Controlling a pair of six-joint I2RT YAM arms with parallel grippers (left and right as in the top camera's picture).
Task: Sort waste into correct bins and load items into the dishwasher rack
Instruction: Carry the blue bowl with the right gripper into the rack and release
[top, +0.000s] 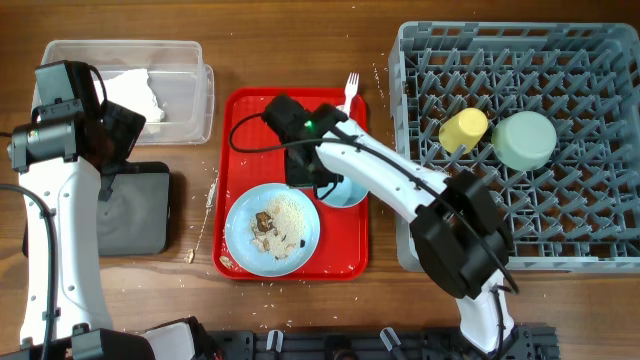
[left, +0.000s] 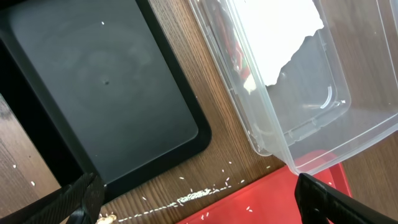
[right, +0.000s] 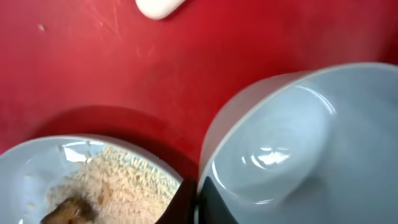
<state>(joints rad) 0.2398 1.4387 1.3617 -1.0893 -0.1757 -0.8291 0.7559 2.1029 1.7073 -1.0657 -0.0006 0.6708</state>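
The grey rack has empty pegs on the yellow cup's near side. My right gripper will rise next, carry the bowl across, tilt it and lower it there.
My right gripper (top: 318, 180) is shut on the rim of the light blue bowl (top: 347, 192) (right: 298, 143), which is lifted above the red tray (top: 345, 250); its fingers (right: 196, 202) pinch the left edge. The light blue plate (top: 240, 215) (right: 31, 165) beside it holds brown scraps and rice (top: 278, 225) (right: 124, 180). My left gripper (left: 199, 208) is open and empty above the table between the black tray (left: 93, 81) (top: 135, 212) and the clear tub (left: 311, 112) (top: 185, 95). A white napkin (top: 135, 92) (left: 273, 31) lies in the tub. The yellow cup (top: 463, 130) and green bowl (top: 524, 140) sit in the grey rack (top: 600, 230).
A white fork (top: 350, 90) lies at the red tray's far edge. A white utensil end (right: 158, 7) shows on the tray. Rice crumbs (left: 193, 198) lie on the wood between the black tray and the red tray (left: 267, 199). Something red (left: 233, 50) shows through the tub wall.
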